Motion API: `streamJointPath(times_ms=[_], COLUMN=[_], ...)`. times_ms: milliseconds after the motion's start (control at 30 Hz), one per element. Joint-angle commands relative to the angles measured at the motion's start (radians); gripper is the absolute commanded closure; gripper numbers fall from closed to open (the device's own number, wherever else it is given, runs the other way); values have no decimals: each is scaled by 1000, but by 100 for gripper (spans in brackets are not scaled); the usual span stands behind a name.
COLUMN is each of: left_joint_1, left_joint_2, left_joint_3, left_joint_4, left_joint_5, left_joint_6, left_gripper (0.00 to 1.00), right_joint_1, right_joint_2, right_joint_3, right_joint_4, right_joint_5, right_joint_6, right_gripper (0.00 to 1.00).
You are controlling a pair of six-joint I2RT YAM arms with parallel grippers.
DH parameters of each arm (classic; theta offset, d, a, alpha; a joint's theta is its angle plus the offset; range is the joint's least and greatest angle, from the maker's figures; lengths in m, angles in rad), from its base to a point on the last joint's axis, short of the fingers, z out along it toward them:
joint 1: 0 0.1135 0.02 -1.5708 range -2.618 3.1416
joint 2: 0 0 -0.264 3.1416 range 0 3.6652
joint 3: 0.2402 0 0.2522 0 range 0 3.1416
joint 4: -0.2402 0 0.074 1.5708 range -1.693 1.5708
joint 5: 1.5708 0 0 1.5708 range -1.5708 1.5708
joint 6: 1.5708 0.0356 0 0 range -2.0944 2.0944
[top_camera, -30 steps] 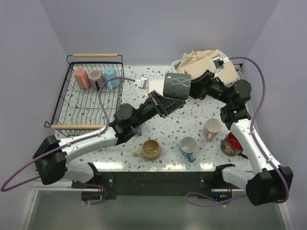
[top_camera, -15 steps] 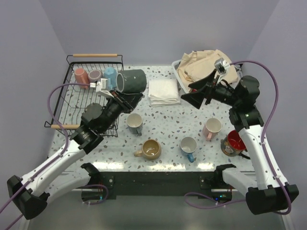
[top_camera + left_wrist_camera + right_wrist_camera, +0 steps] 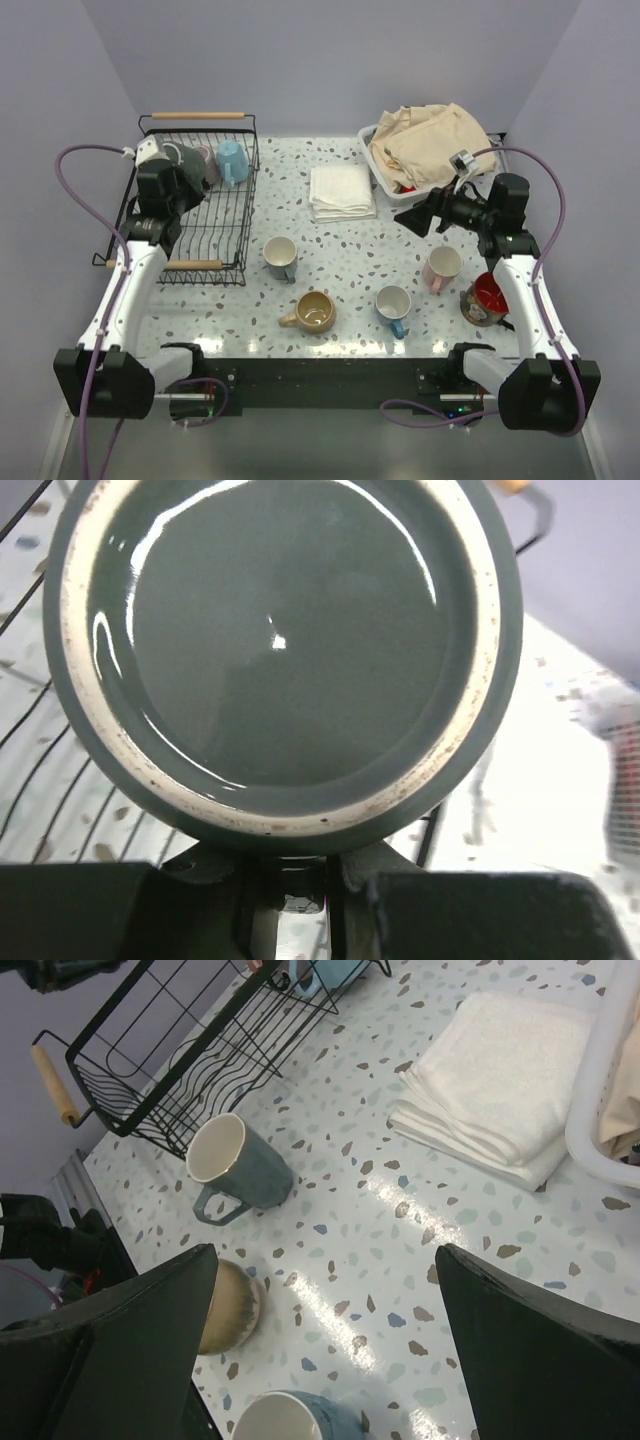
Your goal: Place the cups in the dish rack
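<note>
The robot's left gripper next needs to lower the still-raised dark grey cup and let go of the cup's handle, as the rack's wire bottom near the mauve cup (image 3: 203,158) is below the gripper.
A dark grey cup (image 3: 280,650) fills the left wrist view, bottom towards the camera. My left gripper (image 3: 290,880) is shut on it. From above, that gripper (image 3: 170,172) holds the cup (image 3: 186,170) over the back left corner of the black wire dish rack (image 3: 190,225). A mauve cup (image 3: 203,158) and a light blue cup (image 3: 232,160) sit in the rack's back row. My right gripper (image 3: 415,218) hangs open and empty over the table's right half. Between its fingers (image 3: 130,1340) I see bare table; its midpoint (image 3: 325,1320) is above the speckled top.
On the table stand a grey-teal cup (image 3: 280,257), a tan cup (image 3: 315,312), a white cup with blue handle (image 3: 393,303), a pink cup (image 3: 441,268) and a dark cup with red inside (image 3: 483,298). A folded white towel (image 3: 341,192) lies mid-back. A white tub (image 3: 372,140) holds beige cloth.
My right gripper opened, let go of the dark grey cup and drew back right. My left arm swung that cup from mid-table to above the rack's back left corner.
</note>
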Motion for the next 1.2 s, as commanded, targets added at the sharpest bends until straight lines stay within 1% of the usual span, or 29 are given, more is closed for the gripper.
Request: streamJointPath(times_ms=[0, 133, 267, 433, 633, 733, 867, 1167], left_joint_1=[72, 100, 136, 147, 167, 179, 189, 204], left_joint_2=[70, 187, 290, 403, 520, 577, 633, 716], left_joint_3=[59, 61, 64, 83, 154, 197, 257, 321], left_joint_4=[23, 45, 74, 102, 94, 85, 66, 45], left_joint_5=[-14, -93, -113, -152, -196, -193, -193, -186], left_joint_6=[103, 138, 157, 166, 195, 201, 201, 201], left_gripper=[100, 100, 100, 100, 100, 100, 100, 100], right_joint_1=[1, 1, 1, 1, 1, 1, 0, 0], right_joint_2=[-71, -72, -79, -84, -85, -81, -76, -72], right_joint_3=[-18, -8, -5, -1, 7, 5, 13, 16], right_joint_4=[38, 25, 15, 7, -5, -7, -21, -28], right_joint_5=[-11, -14, -9, 2, 16, 22, 34, 40], right_joint_6=[-52, -60, -68, -76, -89, -92, -109, -117], right_gripper=[4, 4, 4, 4, 4, 3, 3, 3])
